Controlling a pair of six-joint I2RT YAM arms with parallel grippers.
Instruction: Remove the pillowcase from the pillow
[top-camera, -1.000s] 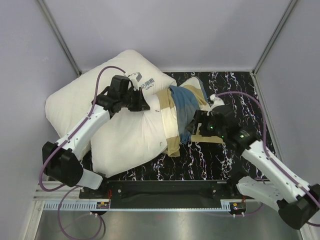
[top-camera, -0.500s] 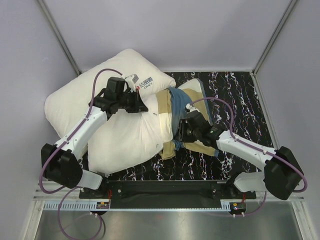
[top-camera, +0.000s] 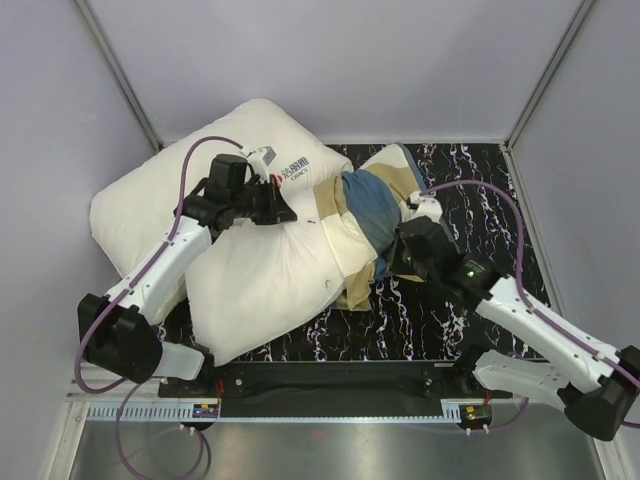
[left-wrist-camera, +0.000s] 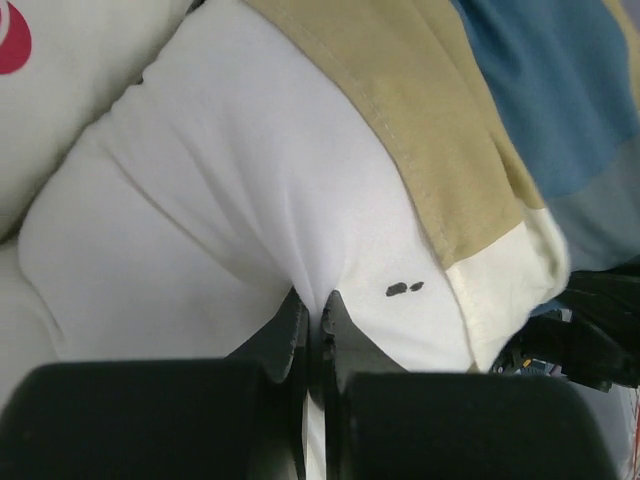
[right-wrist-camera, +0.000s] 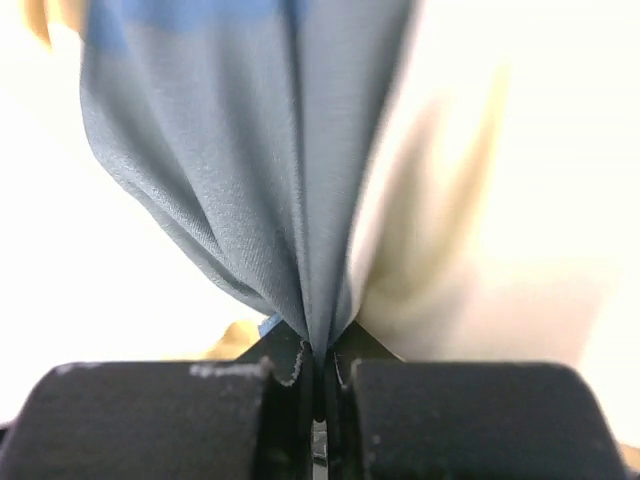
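The left gripper stays in place next on the white cloth (left-wrist-camera: 230, 190) near the dark specks until it releases, since my right gripper holds the pillowcase taut beyond the hem.
The plain off-white pillow (top-camera: 262, 285) lies slantwise on the table, its right end still inside the checked teal, tan and cream pillowcase (top-camera: 375, 205). My left gripper (top-camera: 285, 208) is shut on a pinch of the pillow's white cloth (left-wrist-camera: 230, 190), close to two small dark specks (left-wrist-camera: 404, 288) and the pillowcase's tan hem (left-wrist-camera: 420, 140). My right gripper (top-camera: 397, 250) is shut on a fold of the pillowcase's grey-blue cloth (right-wrist-camera: 240, 170), pulled taut into the jaws. The cover is bunched up at the pillow's right end.
A second white pillow with a red and dark printed logo (top-camera: 170, 185) lies behind the left arm, against the left wall. The black marbled tabletop (top-camera: 470, 190) shows at the right and front. Grey walls close in on three sides.
My right gripper came in from the right, reached the pillowcase's lower edge and shut on its blue cloth, then drew back right. The cover bunched toward the pillow's end. The left grip held.
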